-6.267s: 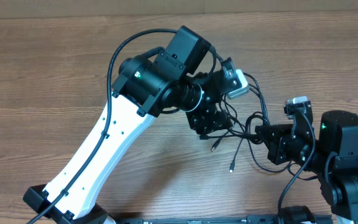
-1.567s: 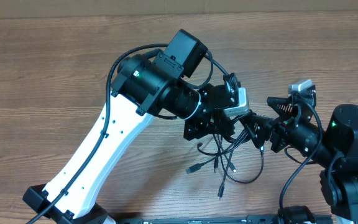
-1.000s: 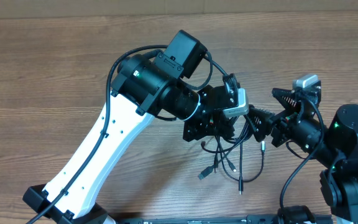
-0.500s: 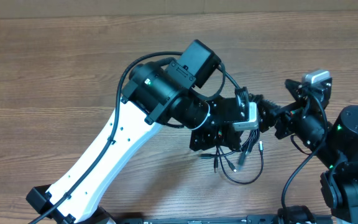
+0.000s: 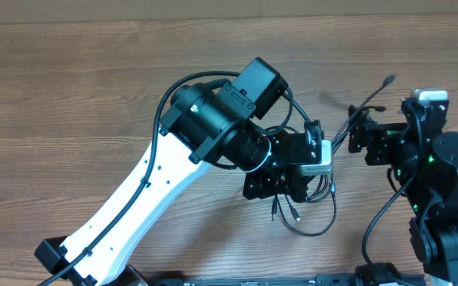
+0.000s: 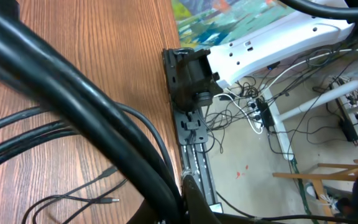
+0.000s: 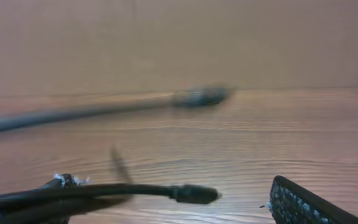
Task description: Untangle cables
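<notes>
I should next swing my left gripper outward and to the left in the overhead view, over open tabletop, and release the cables. Their ends crowd my right gripper.
The cables are thin black cords. A bunch of them hangs from my left gripper, which is shut on them, and loops onto the wooden table with small plug tips lying loose. In the left wrist view the gripped cords cross close to the lens, and a silvery-tipped plug lies on the wood. One strand sticks up blurred past my right gripper. In the right wrist view that gripper is open. A plug end reaches free into the gap, short of the right finger's pad.
The wooden table ends at a front edge beside the black mounting rail. Beyond that edge the left wrist view shows the floor with loose wiring. The white left arm crosses the table's front left.
The left arm has shifted right, carrying the bunch with it. The right gripper has pulled back to the right and a strand has whipped up past it, blurred in the air.
</notes>
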